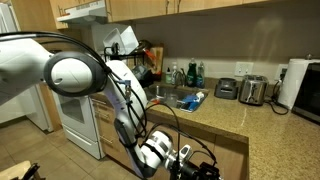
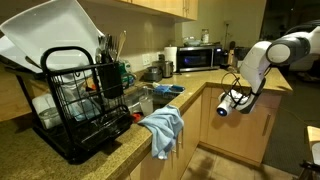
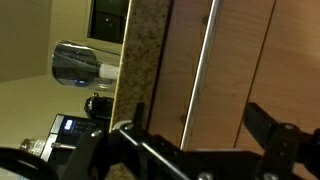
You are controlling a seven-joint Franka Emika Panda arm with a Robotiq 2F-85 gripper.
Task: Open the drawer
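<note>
My gripper is open, with the silver bar handle still ahead of its fingertips, and is still short of the drawer's wood. It should next move outward toward the drawer front and close on the handle.
The drawer front is a wooden panel just under the granite counter edge. A slim silver bar handle runs along it. My gripper is open, with the handle still ahead of its black fingertips, and a short way off the wood. In both exterior views the gripper hangs in front of the cabinet face below the countertop, and the drawer looks closed.
A black dish rack with plates and a blue towel hanging over the counter edge are nearby. A microwave, a toaster, a sink and a white stove are further off.
</note>
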